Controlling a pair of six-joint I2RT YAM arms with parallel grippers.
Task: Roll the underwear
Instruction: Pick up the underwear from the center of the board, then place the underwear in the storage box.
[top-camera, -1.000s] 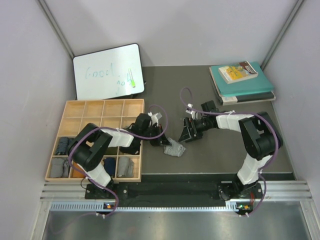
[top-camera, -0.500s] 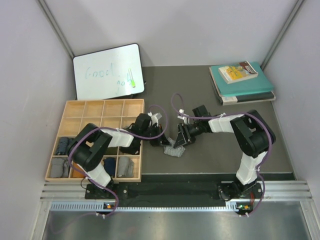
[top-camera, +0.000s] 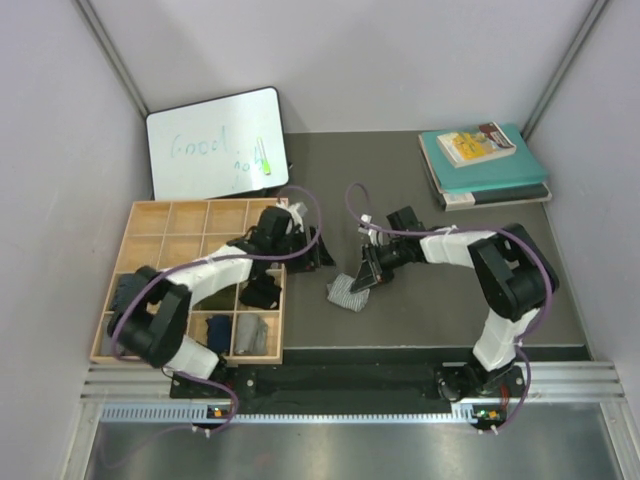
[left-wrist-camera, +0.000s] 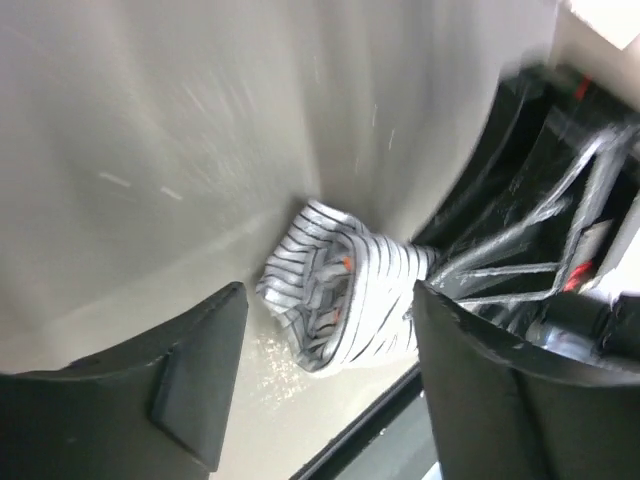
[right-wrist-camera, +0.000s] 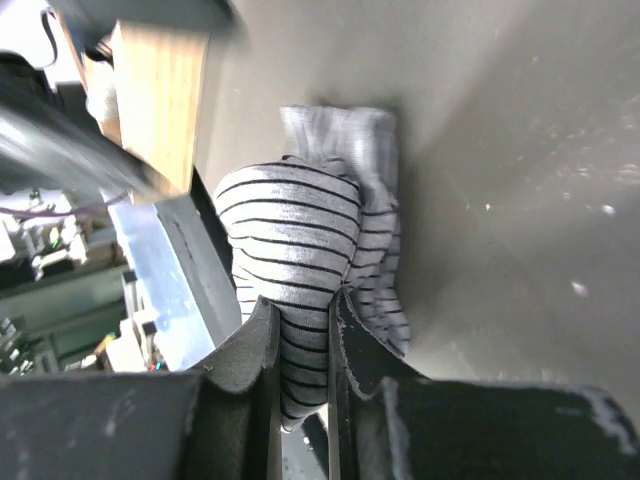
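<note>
Next I will lift the bundle in my right gripper outward to the tray's far corner cell (top-camera: 258, 211) by the green marker, then lower and release it, since that cell's empty.
The grey-and-white striped underwear (top-camera: 345, 293) lies as a rolled bundle on the dark table, just right of the wooden tray. My right gripper (top-camera: 366, 279) is shut on its right end. In the right wrist view the striped cloth (right-wrist-camera: 290, 235) is pinched between the two fingers of the right gripper (right-wrist-camera: 303, 325). My left gripper (top-camera: 318, 257) hangs open a little up and left of the bundle, not touching it. In the left wrist view the underwear (left-wrist-camera: 340, 300) shows beyond the spread fingers of the left gripper (left-wrist-camera: 330, 295), with nothing between them.
A wooden compartment tray (top-camera: 190, 215) stands at the left with rolled garments (top-camera: 255, 335) in its front cells. A whiteboard (top-camera: 215, 140) leans at the back left. Teal books (top-camera: 490, 170) are stacked at the back right. The table's front edge (top-camera: 400, 348) runs close below the bundle.
My left gripper let go of the striped bundle, opened and drew back toward the tray. My right gripper moved left and down and shut on the bundle.
</note>
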